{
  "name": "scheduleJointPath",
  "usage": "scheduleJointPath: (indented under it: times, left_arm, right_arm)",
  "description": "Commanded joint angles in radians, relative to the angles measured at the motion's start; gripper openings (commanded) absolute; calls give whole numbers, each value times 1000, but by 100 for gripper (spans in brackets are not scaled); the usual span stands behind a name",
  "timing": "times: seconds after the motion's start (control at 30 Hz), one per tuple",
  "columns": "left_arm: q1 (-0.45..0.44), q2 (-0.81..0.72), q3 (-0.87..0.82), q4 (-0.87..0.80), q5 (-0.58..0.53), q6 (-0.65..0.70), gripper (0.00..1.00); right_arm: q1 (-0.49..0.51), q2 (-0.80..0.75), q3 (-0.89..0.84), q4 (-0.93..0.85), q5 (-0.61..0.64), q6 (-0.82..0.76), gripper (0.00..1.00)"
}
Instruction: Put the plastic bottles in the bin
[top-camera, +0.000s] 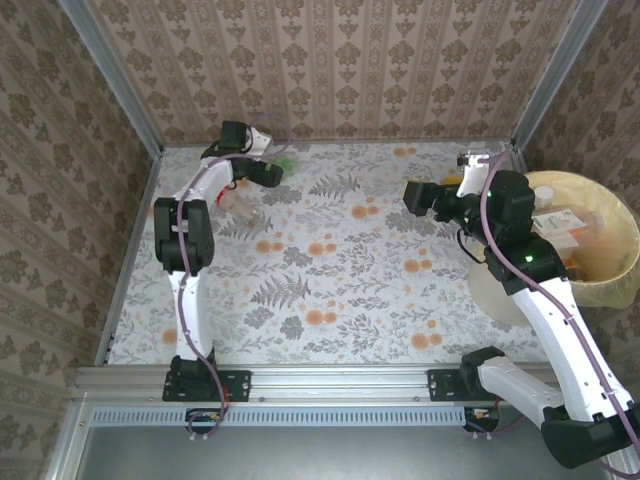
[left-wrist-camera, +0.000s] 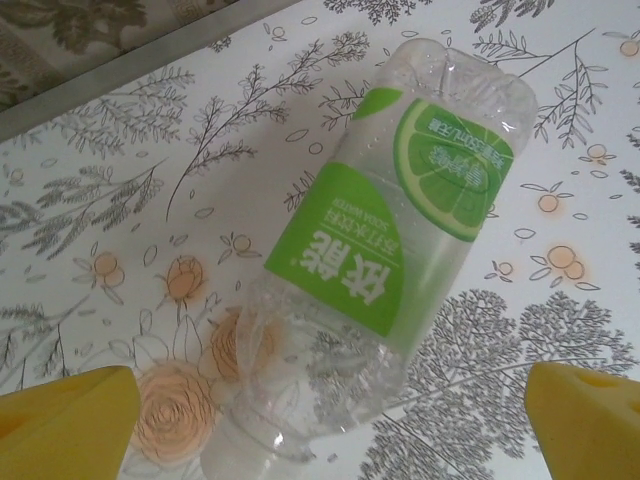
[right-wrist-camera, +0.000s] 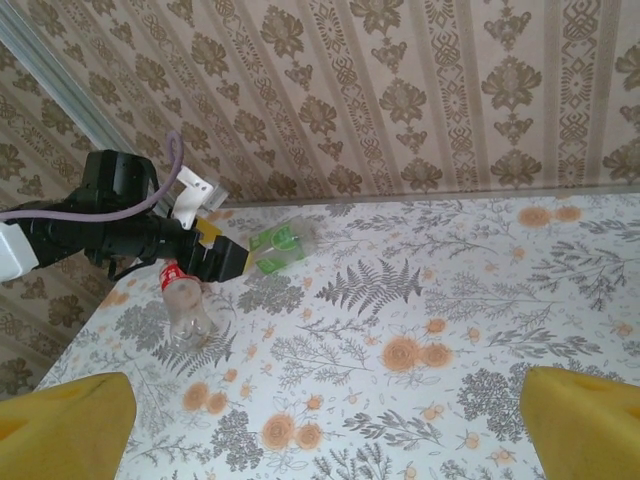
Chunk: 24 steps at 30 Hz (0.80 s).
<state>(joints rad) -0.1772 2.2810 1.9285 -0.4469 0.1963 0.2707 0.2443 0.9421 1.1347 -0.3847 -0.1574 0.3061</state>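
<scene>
Next, my left gripper comes down over the shoulder beside the label (left-wrist-camera: 385, 250) and closes, as the green-labelled bottle still lies below the open fingers.
A clear bottle with a green label (left-wrist-camera: 385, 250) lies on the flowered table at the back left, cap end towards my left gripper (left-wrist-camera: 320, 430). That gripper is open, its yellow fingertips (left-wrist-camera: 65, 425) standing either side of the bottle's neck without touching it. From above, the left gripper (top-camera: 270, 172) is right at the green bottle (top-camera: 286, 167). A second clear bottle with a red cap (top-camera: 250, 212) (right-wrist-camera: 185, 308) lies just nearer. My right gripper (top-camera: 412, 195) hangs open and empty over the table's right part, its fingertips (right-wrist-camera: 585, 420) wide apart. The bin (top-camera: 612, 285) stands at the right.
Several bottles (top-camera: 562, 226) lie inside the bin's yellow bag. Patterned walls close the table at the back and both sides. A metal rail (top-camera: 330, 378) runs along the near edge by the arm bases.
</scene>
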Motion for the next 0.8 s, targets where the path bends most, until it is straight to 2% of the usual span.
scheduleJointPath:
  times: [0.0,0.37,0.57,0.67,0.77]
  left_arm:
    - [9,67,103,-75,47,111,100]
    - [3,207,268,-154,43,199,100]
    - [-8,232,279,-171,18,232,95]
    - [-10,239,285,-185,26,231,86]
    - [-11,231,290,-193,35,216,73]
  right_arm:
    - [9,-34,-4,-9,36,-27,100]
    - [12,-30,25,-71,67,-42,100]
    - [18,-46,19,-73,80,-32,100]
    - [19,-54,21,-81,86,-31,100]
    - [21,-66,21,-91,90,-28,100]
